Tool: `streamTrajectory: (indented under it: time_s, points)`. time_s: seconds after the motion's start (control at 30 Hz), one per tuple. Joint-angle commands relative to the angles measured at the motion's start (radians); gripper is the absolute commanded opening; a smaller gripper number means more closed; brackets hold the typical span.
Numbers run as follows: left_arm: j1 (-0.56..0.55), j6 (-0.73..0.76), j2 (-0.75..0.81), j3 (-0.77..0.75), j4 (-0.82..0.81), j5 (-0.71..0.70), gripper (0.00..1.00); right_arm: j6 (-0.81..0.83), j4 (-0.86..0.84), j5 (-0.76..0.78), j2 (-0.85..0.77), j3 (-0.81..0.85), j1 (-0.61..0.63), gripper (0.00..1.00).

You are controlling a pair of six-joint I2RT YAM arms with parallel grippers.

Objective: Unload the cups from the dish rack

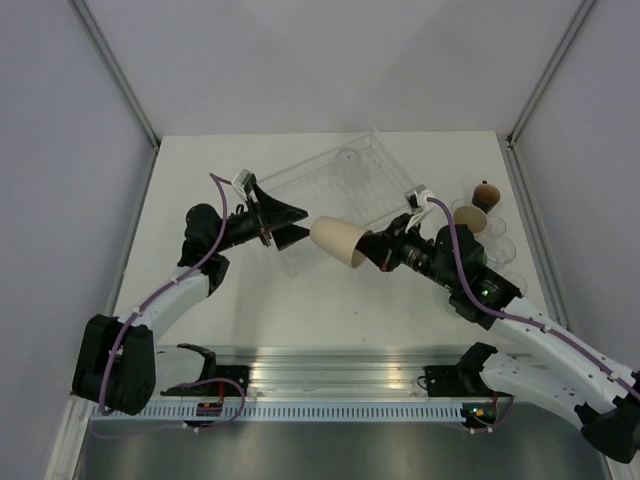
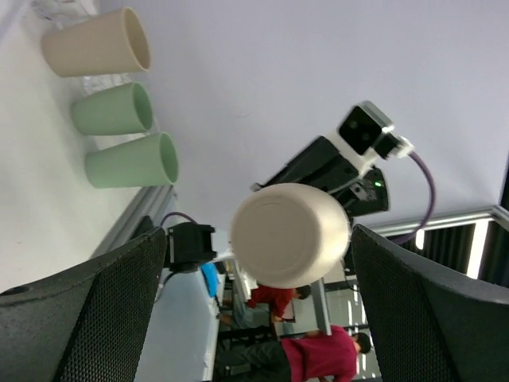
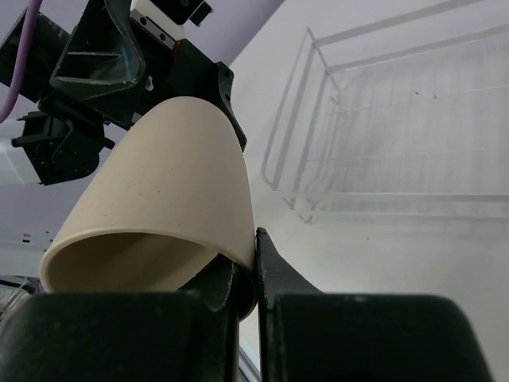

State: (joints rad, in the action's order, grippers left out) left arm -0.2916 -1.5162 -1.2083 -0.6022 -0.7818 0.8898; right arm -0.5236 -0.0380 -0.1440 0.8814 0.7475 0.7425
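The sideways cup turns upright with my right gripper next and comes back down toward the metal bar, for release on clear tabletop below the gripper.
My right gripper [image 1: 375, 250] is shut on the rim of a beige cup [image 1: 338, 243] and holds it sideways above the table, base pointing left. In the right wrist view one finger is inside the cup [image 3: 159, 191] and one outside; the gripper [image 3: 254, 274] pinches the wall. My left gripper [image 1: 298, 225] is open, its fingers just left of the cup's base [image 2: 290, 235], not touching. The white wire dish rack [image 1: 345, 180] lies behind them and holds a clear cup. A beige cup [image 2: 95, 41] and two mint green cups [image 2: 113, 109] [image 2: 131, 160] stand on the table.
A small dark brown cup [image 1: 486, 192] and pale cups [image 1: 470, 215] stand at the table's right edge. Grey walls enclose the table on three sides. A metal rail [image 1: 330, 375] runs along the near edge by the arm bases.
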Motion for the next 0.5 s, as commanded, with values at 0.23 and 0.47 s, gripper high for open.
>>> streamTrajectory:
  time_s: [0.23,0.47]
  points:
    - [0.054,0.748,0.165,-0.249,0.757,-0.221,1.0,0.013,0.947,0.423,0.118,0.355,-0.002,0.01]
    - [0.054,0.901,0.295,-0.26,0.946,-0.295,1.0,-0.049,1.154,0.322,0.195,0.365,-0.005,0.01]
